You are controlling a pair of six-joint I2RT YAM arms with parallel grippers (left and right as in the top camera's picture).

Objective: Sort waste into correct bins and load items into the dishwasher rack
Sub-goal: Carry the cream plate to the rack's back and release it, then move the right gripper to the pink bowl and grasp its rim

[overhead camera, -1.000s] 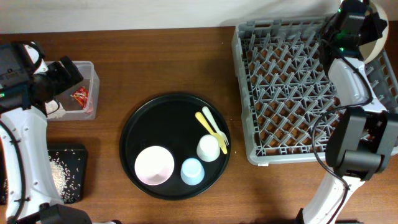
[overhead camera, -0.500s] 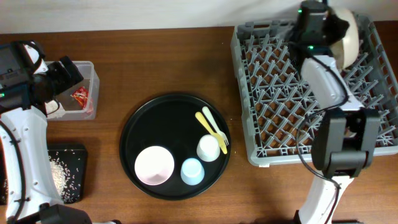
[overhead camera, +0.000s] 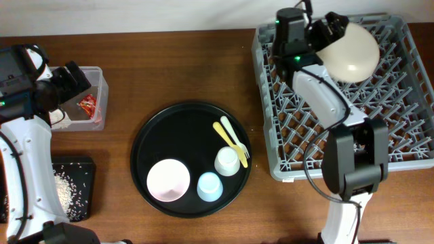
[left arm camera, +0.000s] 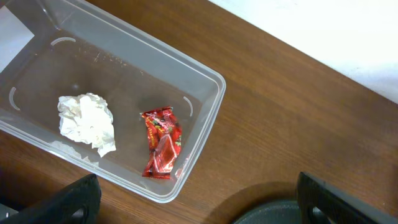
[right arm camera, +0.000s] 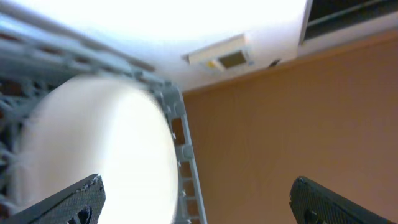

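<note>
The cream bowl (overhead camera: 350, 51) is in the rack. I will move my open right gripper back, down and to the left in the overhead view, onto the pink bowl's far rim (overhead camera: 175, 162).
The large cream bowl (overhead camera: 350, 51) lies rim down, tilted, on the pegs at the back of the grey dishwasher rack (overhead camera: 319, 135). My right gripper (overhead camera: 330, 26) stands open just left of it; in the right wrist view the blurred bowl (right arm camera: 93, 155) fills the left side between the wide-apart fingers (right arm camera: 68, 202). My left gripper (left arm camera: 202, 205) hangs open above the clear tub (left arm camera: 205, 106), which holds a white tissue wad (left arm camera: 87, 121) and a red wrapper (left arm camera: 161, 143). Rice grains (overhead camera: 64, 186) lie in the shallow black tray (overhead camera: 85, 169).
A round black tray (overhead camera: 176, 132) in the middle carries a pink bowl (overhead camera: 168, 179), a light blue cup (overhead camera: 209, 186), a white cup (overhead camera: 227, 161) and a white fork and a pale yellow spoon (overhead camera: 230, 141). The rack's raised rim borders the right side.
My right arm swung left along the rack's back, carrying the cream bowl from the far right corner, then opened and let it go. The left arm stayed still.
</note>
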